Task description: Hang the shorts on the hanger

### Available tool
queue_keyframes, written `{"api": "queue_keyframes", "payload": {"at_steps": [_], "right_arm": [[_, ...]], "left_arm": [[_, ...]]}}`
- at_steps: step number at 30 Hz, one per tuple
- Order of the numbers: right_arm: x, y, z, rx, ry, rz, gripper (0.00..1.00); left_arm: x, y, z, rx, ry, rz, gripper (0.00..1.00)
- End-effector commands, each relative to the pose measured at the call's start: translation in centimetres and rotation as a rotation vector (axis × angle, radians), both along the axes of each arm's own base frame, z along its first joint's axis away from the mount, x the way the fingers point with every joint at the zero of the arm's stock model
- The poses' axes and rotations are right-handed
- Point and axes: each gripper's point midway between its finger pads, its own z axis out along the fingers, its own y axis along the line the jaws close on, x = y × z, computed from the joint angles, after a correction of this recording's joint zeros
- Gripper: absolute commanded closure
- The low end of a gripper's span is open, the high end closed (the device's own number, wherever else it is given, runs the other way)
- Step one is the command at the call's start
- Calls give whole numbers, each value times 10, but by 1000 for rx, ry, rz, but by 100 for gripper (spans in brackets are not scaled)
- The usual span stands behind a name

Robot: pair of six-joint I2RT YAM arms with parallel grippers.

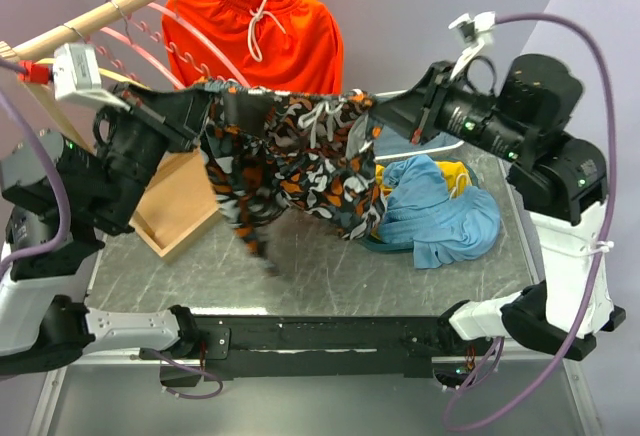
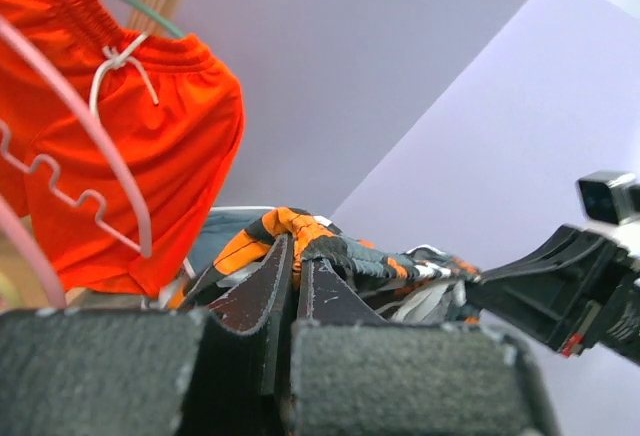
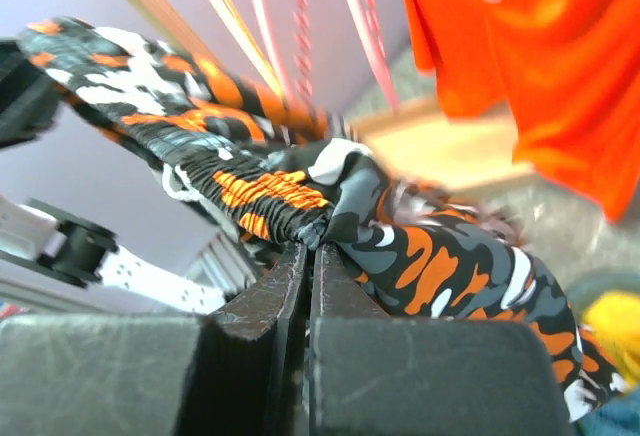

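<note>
I should lower my left gripper away from the pink hanger next, then tip down toward the bare table (image 1: 322,260) beside the blue cloth, beneath the shorts.
The camouflage shorts (image 1: 295,156) hang in the air, stretched by the waistband between my two grippers, with the legs drooping toward the table. My left gripper (image 1: 215,106) is shut on the left end of the waistband; the left wrist view shows the gripper (image 2: 297,251) pinching the cloth (image 2: 335,246). My right gripper (image 1: 376,106) is shut on the right end; the right wrist view shows the gripper (image 3: 312,251) pinching the elastic band (image 3: 260,191). The pink hanger (image 1: 168,46) hangs on the rod just behind and left of the shorts. It also shows in the left wrist view (image 2: 100,136).
Plain orange shorts (image 1: 270,36) hang on a green hanger from the wooden rod (image 1: 120,6). A blue cloth (image 1: 440,211) lies on the table at right, over something yellow (image 1: 455,171). The wooden stand base (image 1: 180,206) sits at left.
</note>
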Motion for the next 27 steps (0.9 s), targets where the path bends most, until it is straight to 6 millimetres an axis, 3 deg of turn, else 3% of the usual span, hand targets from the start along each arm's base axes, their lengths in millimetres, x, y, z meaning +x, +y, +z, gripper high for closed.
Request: {"api": "queue_keyframes", "payload": {"at_steps": [1,4,5,7,8,10,11,12,13,14,16,17,20,25,26,27], "right_arm": [[4,-13,36,45,-108,-63,99],[27,-21,-8,-31,-21,-118,100],[34,-25,-44,-78,55,-133,100],[51,-44,-80,-96,116,-187,100],[53,-52,-128,-135,206,-205,100],[74,-82,-166,-147,263,-358,96],[75,-91,-202,-185,340,-415,96],[76,-98,-220,-204,378,-454,94],[77,-104,-236,-203,414,-508,91],[74,-106,-260,-203,441,-526,76],[71,-107,-276,-175,467,-548,64],[66,-111,-287,-187,484,-564,54],[57,-104,-294,-168,490,-552,40],[39,-89,-295,-164,465,-558,32],[31,-76,-297,-177,460,-520,30],[32,-78,-298,-176,457,-557,29]], "left_arm": [[0,-2,18,69,-38,-10,99],[9,-21,-8,115,21,-17,99],[11,-26,-18,120,44,-19,99],[18,-47,-56,155,109,-44,99],[24,-59,-87,201,159,-43,99],[31,-73,-125,226,245,-34,99],[39,-81,-161,282,306,-1,99],[40,-86,-182,273,361,5,99],[45,-88,-200,284,394,17,99],[48,-93,-237,331,452,20,99],[56,-96,-263,307,501,32,99],[59,-96,-289,340,541,37,99],[65,-101,-321,359,598,24,99],[68,-106,-337,396,628,26,99],[68,-108,-339,395,628,21,96],[68,-108,-340,406,626,15,94]]}}
